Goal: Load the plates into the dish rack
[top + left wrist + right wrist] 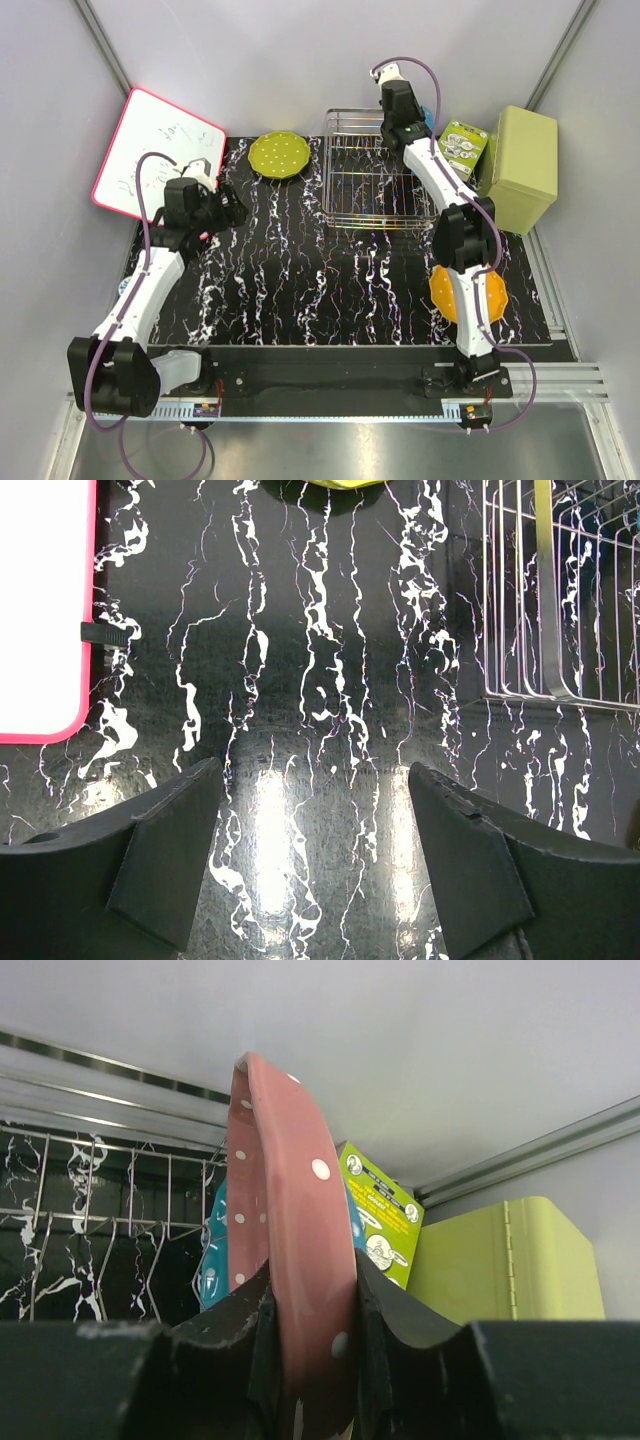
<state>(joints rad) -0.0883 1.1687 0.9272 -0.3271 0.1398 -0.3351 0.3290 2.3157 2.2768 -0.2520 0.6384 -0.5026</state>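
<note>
My right gripper holds the pink plate and will next lower it upright into the rack beside the blue plate. Then it will open.
My right gripper is at the back right of the silver wire dish rack and is shut on the pink plate, which it holds on edge, upright. The blue plate stands just behind the pink one, inside the rack wires. The lime green plate lies flat on the mat left of the rack. The orange plate lies flat at the right, partly under my right arm. My left gripper is open and empty over the mat, apart from the rack.
A pink-framed whiteboard leans at the back left and shows in the left wrist view. An olive-green box and a green printed packet stand right of the rack. Grey walls enclose the black marbled mat.
</note>
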